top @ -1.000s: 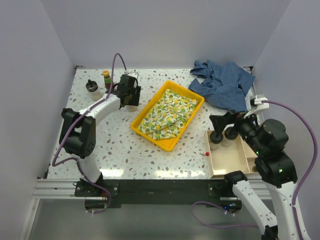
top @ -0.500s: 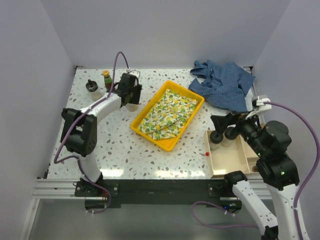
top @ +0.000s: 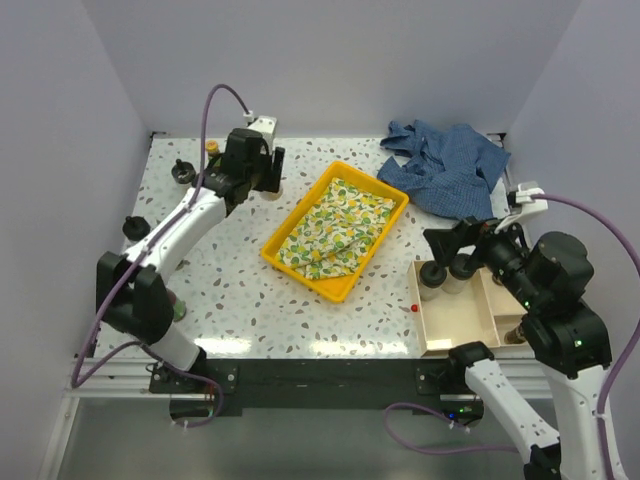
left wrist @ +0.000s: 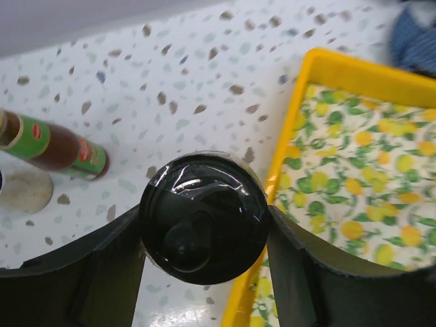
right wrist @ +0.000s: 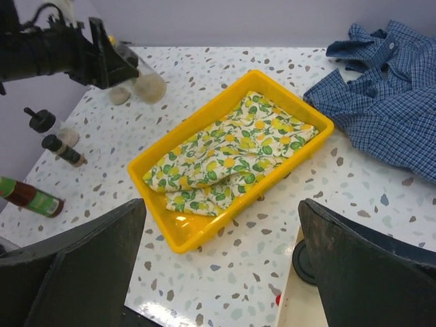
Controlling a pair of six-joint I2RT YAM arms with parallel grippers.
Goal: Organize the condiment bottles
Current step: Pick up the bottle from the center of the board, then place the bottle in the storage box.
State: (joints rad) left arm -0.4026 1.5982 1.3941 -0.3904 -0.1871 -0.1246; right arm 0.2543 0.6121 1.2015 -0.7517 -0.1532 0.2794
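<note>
My left gripper is still far from the box's free bottom, which is to its right in the top view, so next it should move past the yellow tray (top: 398, 222) and down to release the squat jar.
My left gripper (top: 256, 176) is shut on a squat clear jar with a black lid (left wrist: 203, 218) and holds it above the table, left of the yellow tray (top: 398, 222). The right wrist view shows that jar (right wrist: 146, 86) in the air. A brown bottle with green and red labels (left wrist: 58, 146) and a clear jar (left wrist: 24, 191) stand below it. More black-lidded jars (top: 182, 172) (top: 135, 225) stand at the left. Two black-lidded jars (top: 432, 275) stand in a cream plastic box (top: 470, 320). My right gripper (top: 458, 240) is open and empty above them.
The yellow tray holds a lemon-print cloth (top: 335, 225). A blue checked shirt (top: 450, 165) lies at the back right. A small red thing (top: 413, 308) lies by the box. A green-labelled bottle (right wrist: 30, 197) stands near the table's front left.
My left gripper has lifted the black-lidded jar off the table and risen toward the back. The right arm has barely moved.
</note>
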